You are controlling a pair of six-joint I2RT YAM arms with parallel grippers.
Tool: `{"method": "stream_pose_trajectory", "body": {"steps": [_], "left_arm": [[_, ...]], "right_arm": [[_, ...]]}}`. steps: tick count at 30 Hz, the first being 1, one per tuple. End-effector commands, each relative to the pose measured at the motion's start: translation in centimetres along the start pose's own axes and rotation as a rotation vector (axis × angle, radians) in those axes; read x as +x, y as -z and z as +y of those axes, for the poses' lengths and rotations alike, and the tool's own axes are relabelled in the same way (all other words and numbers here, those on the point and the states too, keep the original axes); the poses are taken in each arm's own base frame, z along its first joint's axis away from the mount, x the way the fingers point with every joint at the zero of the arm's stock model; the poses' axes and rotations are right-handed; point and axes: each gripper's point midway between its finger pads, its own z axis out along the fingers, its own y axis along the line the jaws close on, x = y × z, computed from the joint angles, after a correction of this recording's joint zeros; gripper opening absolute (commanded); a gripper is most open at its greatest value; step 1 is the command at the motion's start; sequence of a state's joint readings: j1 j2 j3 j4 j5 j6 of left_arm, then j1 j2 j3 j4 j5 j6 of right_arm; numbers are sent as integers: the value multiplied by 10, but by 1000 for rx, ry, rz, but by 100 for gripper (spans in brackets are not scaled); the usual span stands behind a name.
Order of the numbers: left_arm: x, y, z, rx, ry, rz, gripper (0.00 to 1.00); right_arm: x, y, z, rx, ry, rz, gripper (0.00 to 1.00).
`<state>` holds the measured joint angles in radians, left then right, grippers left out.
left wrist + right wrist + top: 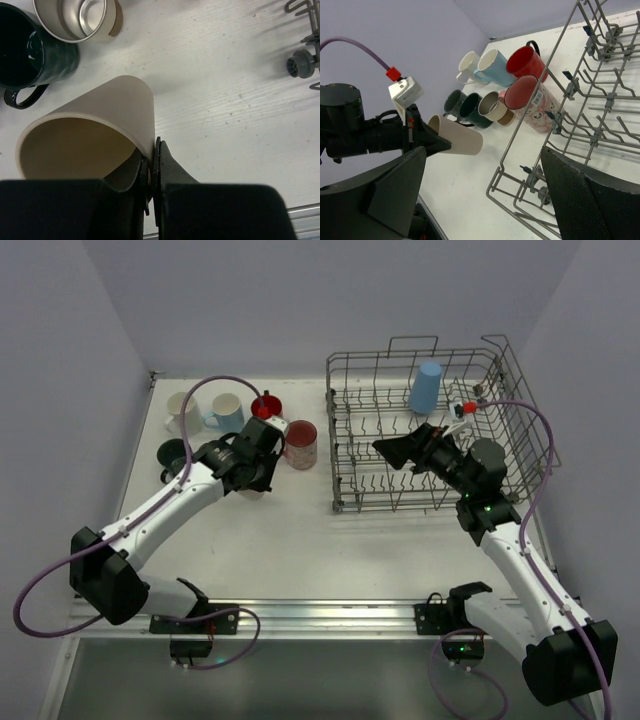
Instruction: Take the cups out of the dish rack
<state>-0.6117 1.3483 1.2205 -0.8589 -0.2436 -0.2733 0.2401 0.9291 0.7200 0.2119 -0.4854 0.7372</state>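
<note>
I will next carry the beige tumbler with my left gripper down and slightly toward the rack, over bare table beside the beige mug (495,107).
The grey wire dish rack (440,440) stands at the right, with a tall blue tumbler (427,387) upside down at its back. My right gripper (402,452) hangs open above the rack, fingers wide apart and nothing between them (485,195). My left gripper (152,145) is shut on the rim of a beige tumbler (95,125), held upright just above the table. Behind it stand white (181,408), light blue (226,412), red (266,405) and speckled pink (300,444) cups, two dark teal mugs (454,102) (472,107) and a beige mug (495,107).
The rack's near wire wall (520,145) and a small wheel (300,65) lie to the right of the left gripper. Purple walls close in the table on the left, back and right. A metal rail (330,610) runs along the front edge.
</note>
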Motion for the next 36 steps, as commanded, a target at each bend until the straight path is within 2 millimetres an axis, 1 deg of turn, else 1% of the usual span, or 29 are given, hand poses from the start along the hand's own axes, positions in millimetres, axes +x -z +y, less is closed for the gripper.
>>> {"method": "stream_pose_trajectory", "body": {"steps": [1, 4, 9, 15, 19, 20, 21, 22, 23, 24, 26, 27, 29, 30, 31, 33, 34, 35, 36], "left_arm": [[-4, -6, 0, -23, -61, -2, 0], [3, -21, -8, -16, -90, 42, 0], [15, -44, -15, -19, -114, 89, 0], [16, -58, -22, -7, -122, 110, 0], [18, -64, -23, -6, -124, 119, 11], [20, -66, -23, -7, -124, 123, 15], [21, -67, -24, -7, -124, 126, 22], [22, -68, -23, -9, -124, 129, 26], [24, -68, -22, -13, -125, 133, 28], [23, -68, -22, -17, -124, 130, 33], [24, -68, -21, -22, -126, 130, 37], [24, -67, -20, -27, -124, 128, 41], [21, -65, -18, -35, -124, 117, 45], [20, -64, -16, -41, -122, 111, 49], [18, -61, -15, -46, -119, 105, 51], [11, -54, -12, -60, -114, 79, 56], [7, -51, -11, -62, -109, 65, 59], [1, -44, -10, -63, -100, 36, 61], [-4, -39, -8, -66, -96, 19, 68]], "right_arm": [[-14, -1, 5, 9, 49, -34, 99], [-13, -1, -1, 31, 55, -36, 99], [-15, -1, -4, 52, 71, -43, 99], [-13, -2, -9, 66, 72, -36, 99], [-13, -3, -14, 83, 77, -37, 99], [-13, -4, -15, 88, 78, -37, 99], [-15, -4, -17, 101, 86, -43, 99], [-14, -4, -21, 117, 86, -38, 99], [-15, -4, -22, 126, 93, -41, 99], [-19, -4, -23, 140, 105, -53, 99], [-21, -3, -27, 161, 111, -58, 99], [-24, -2, -26, 167, 123, -66, 99], [-30, -3, -28, 193, 140, -76, 99], [-34, -3, -28, 202, 150, -84, 99], [-36, -2, -32, 226, 154, -85, 99], [-42, -4, -36, 255, 184, -86, 99], [-47, -4, -44, 301, 198, -101, 99], [-55, -6, -47, 327, 215, -112, 99], [-55, -6, -55, 365, 243, -92, 99]]}}
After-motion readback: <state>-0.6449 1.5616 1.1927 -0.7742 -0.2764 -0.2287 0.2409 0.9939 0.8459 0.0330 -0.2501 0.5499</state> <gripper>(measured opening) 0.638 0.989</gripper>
